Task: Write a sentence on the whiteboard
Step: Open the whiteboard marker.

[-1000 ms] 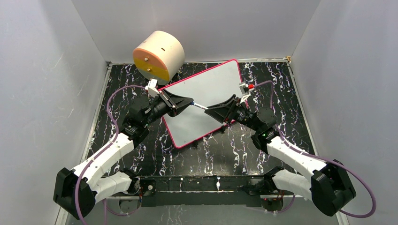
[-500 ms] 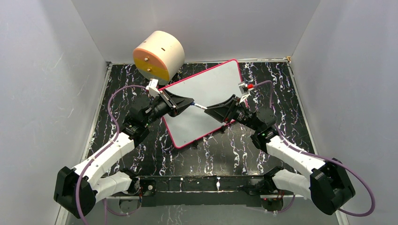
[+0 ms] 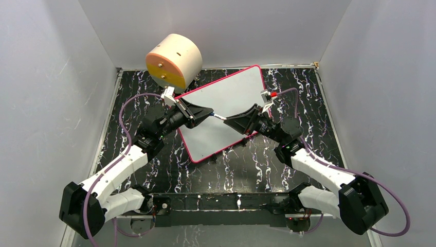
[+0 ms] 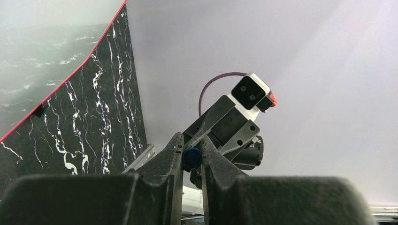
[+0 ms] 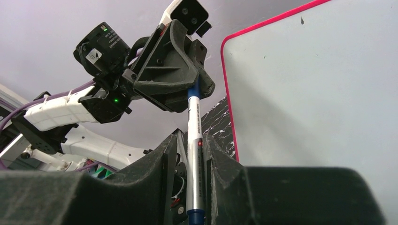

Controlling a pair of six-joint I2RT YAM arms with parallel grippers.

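Note:
The left gripper swings down and to the left in the top view next and releases the marker's blue end on the bare tabletop beside the whiteboard.
The whiteboard, white with a pink-red border, lies tilted on the black marbled table. Its visible face is blank, so the sentence is out of view. A silver marker with blue ends hangs level above the board between both grippers. My left gripper is shut on the marker's blue end. My right gripper stands around the marker barrel. The barrel rests against one finger, and a gap shows on the other side. The whiteboard fills the right of the right wrist view.
A beige cylinder with a yellow face stands at the back left, close to the board's far corner. Grey enclosure walls close in both sides and the back. The black marbled table surrounds the board.
The right gripper's jaws have narrowed around the marker barrel. The left gripper and the marker have stayed put.

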